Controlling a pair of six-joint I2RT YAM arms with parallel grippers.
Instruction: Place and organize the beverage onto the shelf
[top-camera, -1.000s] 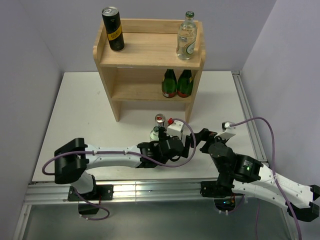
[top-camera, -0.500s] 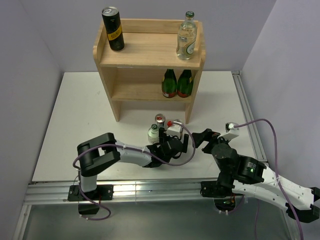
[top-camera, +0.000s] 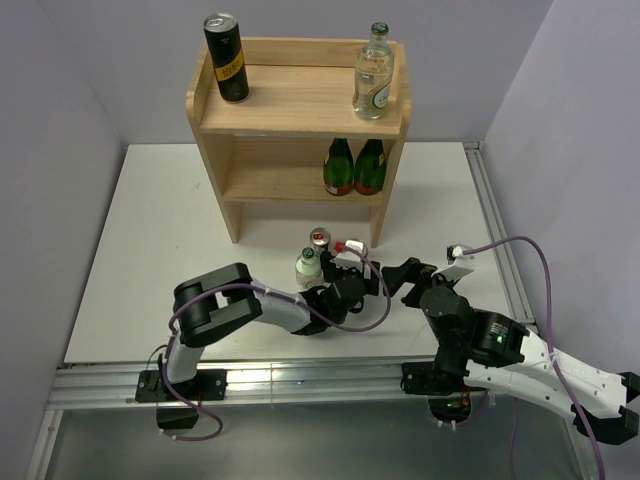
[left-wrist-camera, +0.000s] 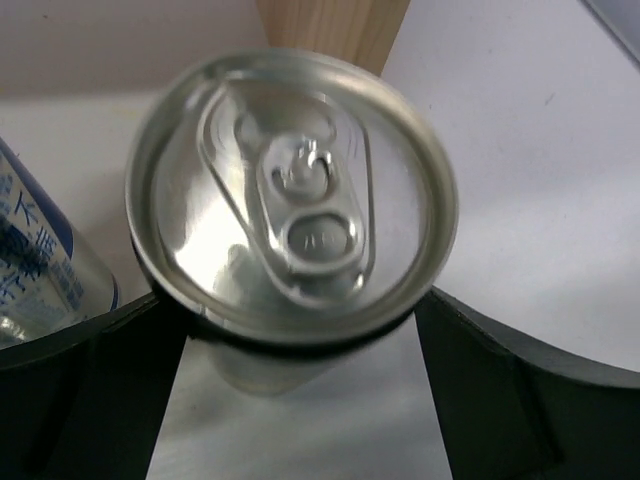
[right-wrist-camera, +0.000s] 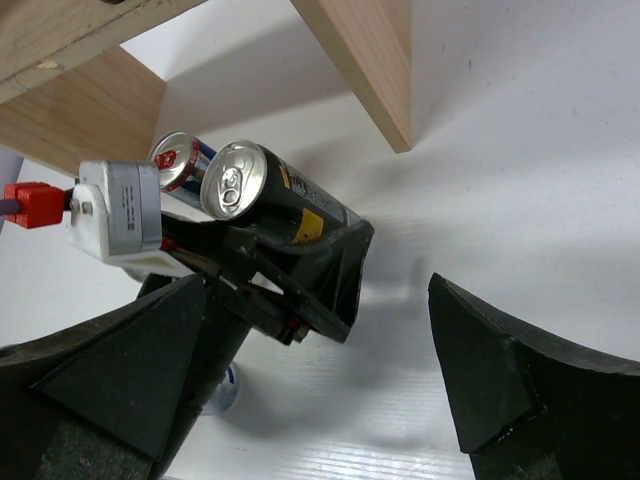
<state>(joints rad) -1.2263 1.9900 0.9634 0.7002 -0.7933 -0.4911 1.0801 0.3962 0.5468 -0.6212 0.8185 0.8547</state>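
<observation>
I need to ease my left gripper outward around the body of the second black can (left-wrist-camera: 292, 205) and close it, as the can stands just outward, between its open fingers.
The shelf (top-camera: 296, 100) stands at the back with one black can (top-camera: 227, 57) and one clear green-capped bottle (top-camera: 374, 72) on its top board. On the table in front stand a silver-blue-red can (top-camera: 319, 238) and a second clear bottle (top-camera: 308, 266). My left gripper (top-camera: 352, 280) is open, with its jaws on either side of a second black can (left-wrist-camera: 295, 190); a gap shows beside the can's body. That can also shows in the right wrist view (right-wrist-camera: 262, 188). My right gripper (top-camera: 405, 275) is open and empty, just right of the left one.
Two dark green bottles (top-camera: 354, 167) stand on the shelf's lower board at the right. The shelf's right leg (right-wrist-camera: 365, 60) is close behind the cans. The clear bottle (left-wrist-camera: 35, 270) stands just left of the left gripper.
The left arm's elbow has swung in toward the middle and its gripper has moved down and forward. The right gripper has barely moved.
</observation>
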